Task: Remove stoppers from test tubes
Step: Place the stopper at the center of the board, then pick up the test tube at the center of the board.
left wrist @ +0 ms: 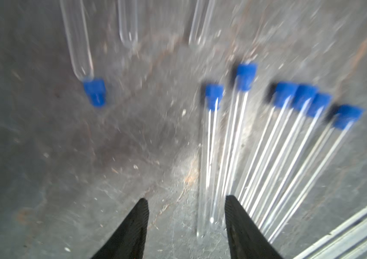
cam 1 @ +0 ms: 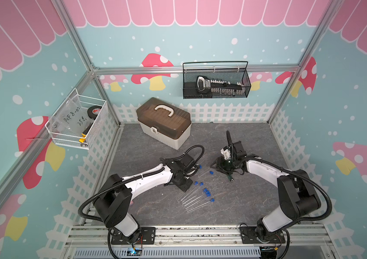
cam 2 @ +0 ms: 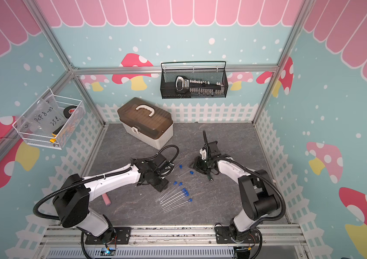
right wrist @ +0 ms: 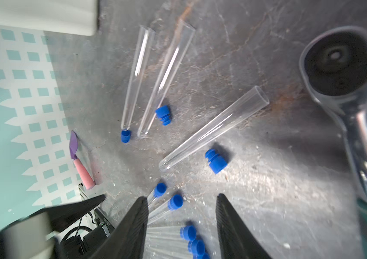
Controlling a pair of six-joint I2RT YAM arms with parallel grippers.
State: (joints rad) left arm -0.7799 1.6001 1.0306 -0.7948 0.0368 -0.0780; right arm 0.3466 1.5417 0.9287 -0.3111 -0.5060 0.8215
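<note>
The left gripper goes down around the middle of its clear body (cam 1: 187, 192) (left wrist: 208, 170) next and closes, since the stoppered tube nearest the open ones has bare table beside it.
Several clear test tubes (cam 1: 191, 197) with blue stoppers (cam 1: 205, 190) lie fanned out on the grey table between the arms in both top views. Three open test tubes (right wrist: 167, 76) lie beyond them. Loose stoppers (right wrist: 216, 160) rest on the table beside these. My left gripper (left wrist: 186, 201) is open just above the table at the stoppered tubes' closed ends. One tube end (left wrist: 202, 224) lies between its fingers, untouched. Behind and to the right of the stoppered ends (right wrist: 175, 201) hangs my right gripper (right wrist: 181, 198), open and empty. From above, the left gripper (cam 1: 184, 186) and right gripper (cam 1: 214, 167) flank the tubes.
A metal ratchet wrench (right wrist: 344, 78) lies close beside my right gripper. A pink-handled trowel (cam 2: 106, 199) lies under the left arm. A brown-lidded toolbox (cam 1: 163, 122) stands at the back. Mesh baskets (cam 1: 216, 80) hang on the walls. The front rail (left wrist: 357, 228) is near the left gripper.
</note>
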